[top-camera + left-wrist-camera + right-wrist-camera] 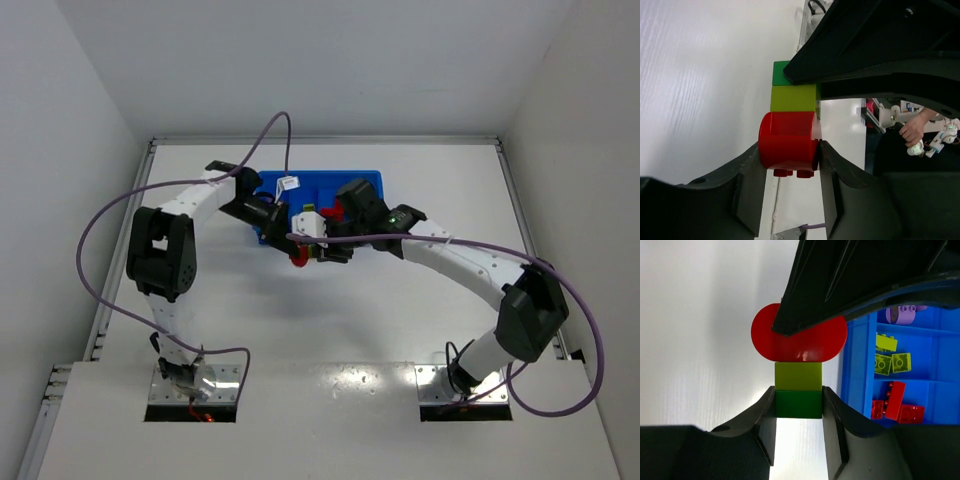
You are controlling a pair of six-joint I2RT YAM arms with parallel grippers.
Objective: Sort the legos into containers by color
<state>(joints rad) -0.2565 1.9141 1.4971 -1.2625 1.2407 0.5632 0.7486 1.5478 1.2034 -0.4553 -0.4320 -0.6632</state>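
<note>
My right gripper pulls away from the yellow-green brick and swings outward over the tray's end past the red bricks next, since the dark green brick belongs with the other dark green bricks there.
A three-brick lego stack hangs in the air between both grippers, in front of the blue tray of containers [330,185]. My left gripper [790,150] is shut on the red rounded brick [787,140] at one end. My right gripper [798,399] is shut on the dark green brick [798,404] at the other end. A yellow-green brick [798,375] joins the two. In the top view the stack [298,258] shows as a red spot under the meeting grippers.
The tray's wall [855,365] stands just behind the stack. Its compartments hold a purple brick [901,315], yellow-green bricks [887,357] and red bricks [895,402]. White table lies to the left and in front.
</note>
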